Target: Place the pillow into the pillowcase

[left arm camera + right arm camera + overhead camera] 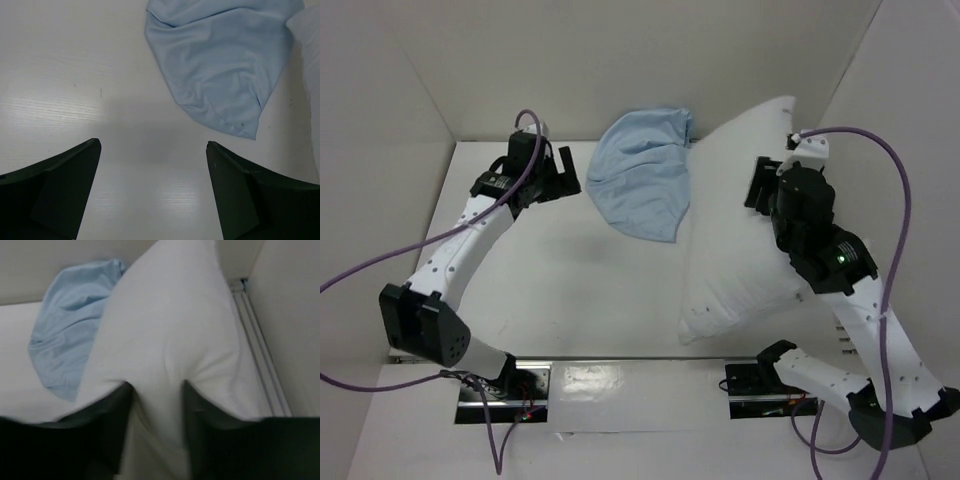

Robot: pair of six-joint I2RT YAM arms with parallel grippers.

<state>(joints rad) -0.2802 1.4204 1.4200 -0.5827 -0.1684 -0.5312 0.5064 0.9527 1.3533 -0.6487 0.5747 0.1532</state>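
The pillowcase's edge opposite the pillow is uncovered and lies below my left gripper, to its right in the top view. I will move over there and go down.
The plump white pillow (735, 225) lies on the right half of the table, tilted up against the back right corner. My right gripper (758, 185) presses into its upper right side. In the right wrist view the pillow (165, 315) bulges up as a ridge between the two dark fingers, and the right gripper (156, 387) is shut on that fold. The limp light blue pillowcase (645, 185) lies crumpled at the back centre, touching the pillow's left edge. My left gripper (565, 172) hovers just left of it, open and with nothing in it (152, 145), with the pillowcase (220, 65) ahead to its right.
White walls close the table in at the back and on both sides. The right wall (910, 120) stands close to the right arm. A metal rail (255, 340) runs along its foot. Purple cables loop from both arms. Bare tabletop (580, 290) spreads out left of the pillow.
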